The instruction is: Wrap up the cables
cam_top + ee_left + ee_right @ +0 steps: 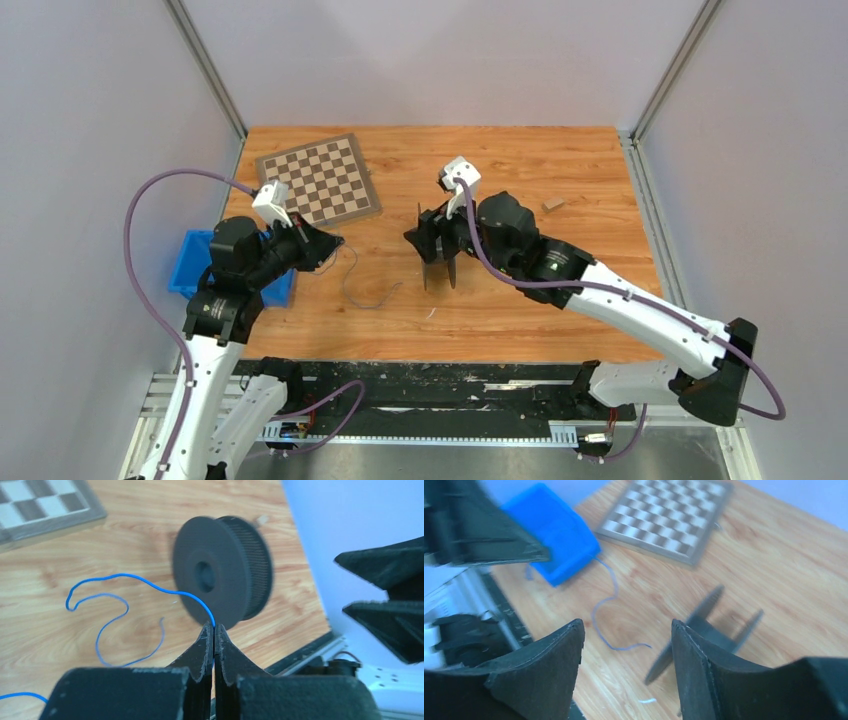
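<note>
The robot's right gripper needs to turn next and move onto the raised cable at the left gripper's fingers, because that part of the cable is to the right gripper's left in the top view.
The thin blue cable (100, 611) lies in loose loops on the wooden table. It also shows in the top view (362, 290) and the right wrist view (603, 615). My left gripper (214, 627) is shut on it partway along, well above the table, and sits left of centre in the top view (332, 243). The dark grey two-disc spool (222, 575) stands on edge at mid-table (441, 266). My right gripper (628, 626) is open and empty, hovering just beside the spool (706, 625), which lies past its right finger. In the top view the right gripper (420, 238) is over the spool.
A chessboard (318, 180) lies at the back left. A blue bin (195, 262) sits at the table's left edge, under my left arm. A small wooden block (553, 203) lies at the back right. A small white scrap (648, 700) lies near the spool.
</note>
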